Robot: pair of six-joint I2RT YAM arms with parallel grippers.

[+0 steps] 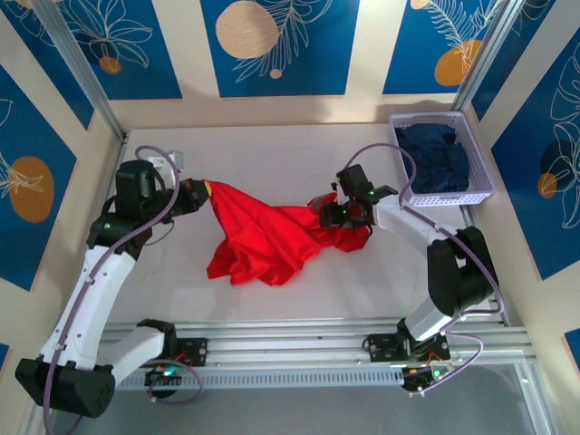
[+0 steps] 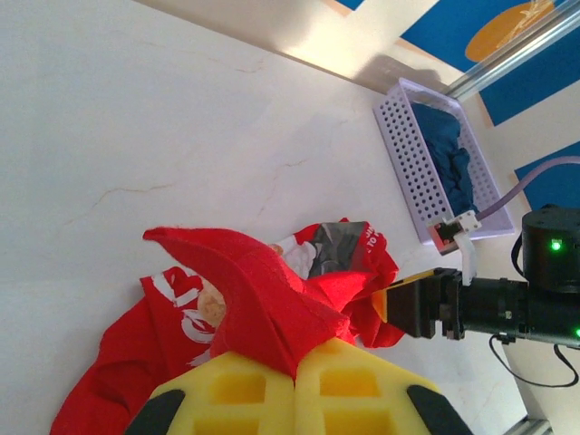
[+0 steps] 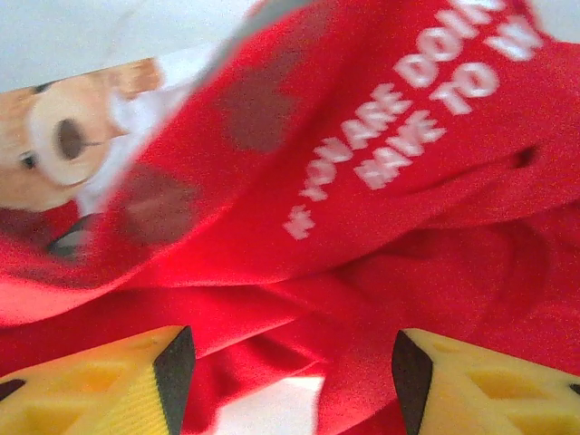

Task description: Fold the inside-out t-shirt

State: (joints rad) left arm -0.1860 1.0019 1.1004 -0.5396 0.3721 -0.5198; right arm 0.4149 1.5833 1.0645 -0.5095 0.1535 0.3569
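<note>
I need to lower my right gripper onto the red folds at the shirt's basket-side end (image 1: pixel 343 237) (image 3: pixel 304 331) next and close its fingers, because that cloth is just below its spread fingers.
The red t-shirt (image 1: pixel 263 236) lies crumpled in the middle of the table, stretched between both arms. My left gripper (image 1: pixel 201 193) is shut on a pinched fold of the t-shirt (image 2: pixel 263 290) at its left end, the yellow fingers (image 2: pixel 245 390) pressed together around the cloth. My right gripper (image 1: pixel 337 214) hovers over the shirt's right end with its jaws apart. In the right wrist view the two yellow fingers (image 3: pixel 136 381) stand wide, red cloth (image 3: pixel 362 245) with white lettering and a teddy-bear picture (image 3: pixel 63 136) lying just beyond them, nothing clamped.
A lilac perforated basket (image 1: pixel 471 195) holding a dark navy garment (image 1: pixel 435 154) stands at the back right of the table. Metal frame rails run along the near edge (image 1: pixel 344 340). Bare white tabletop (image 1: pixel 272 154) lies behind the shirt.
</note>
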